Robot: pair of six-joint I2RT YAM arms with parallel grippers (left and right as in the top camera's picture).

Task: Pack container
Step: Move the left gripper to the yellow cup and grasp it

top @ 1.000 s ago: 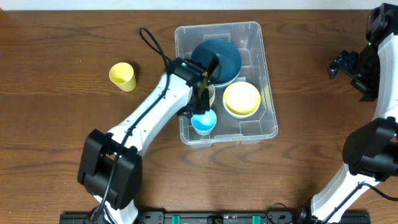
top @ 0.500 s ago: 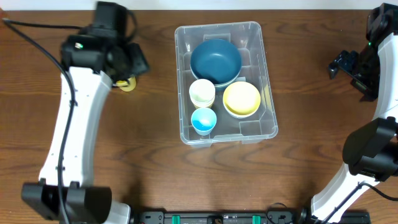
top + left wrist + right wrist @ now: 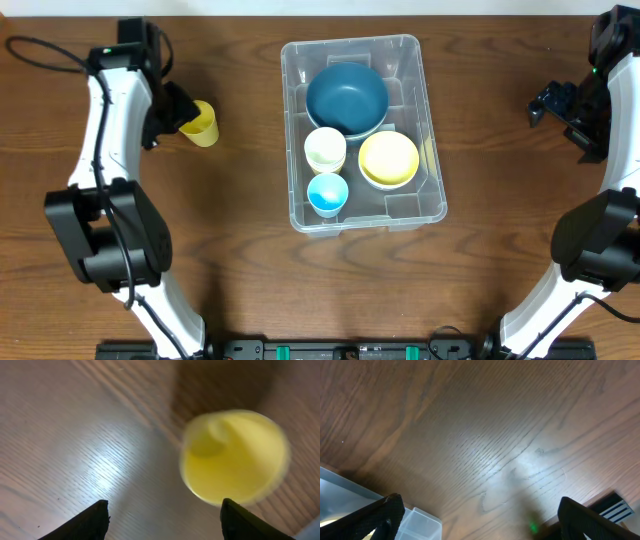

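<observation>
My left gripper shifts toward the yellow cup next and comes down to the yellow cup's rim edge away from the container point(image 3: 185, 457).
The clear plastic container point(image 3: 434, 196) stands at the table's middle. It holds a dark blue bowl point(image 3: 346, 98), a cream cup point(image 3: 325, 149), a light blue cup point(image 3: 327, 193) and a yellow bowl point(image 3: 388, 159). A yellow cup point(image 3: 202, 124) stands on the table left of it and shows blurred in the left wrist view point(image 3: 234, 455). My left gripper point(image 3: 165, 112) is open and empty, just left of the yellow cup. My right gripper point(image 3: 552, 104) is open and empty over the table's right side, far from the container, whose corner shows in the right wrist view point(image 3: 420, 522).
A black cable point(image 3: 40, 50) loops at the far left by the left arm. The table's far edge runs along the top of the overhead view. Bare brown wood lies all round the container.
My left arm has left the container and swung far left, now beside the yellow cup. The light blue cup stays in the container. The right arm has not moved.
</observation>
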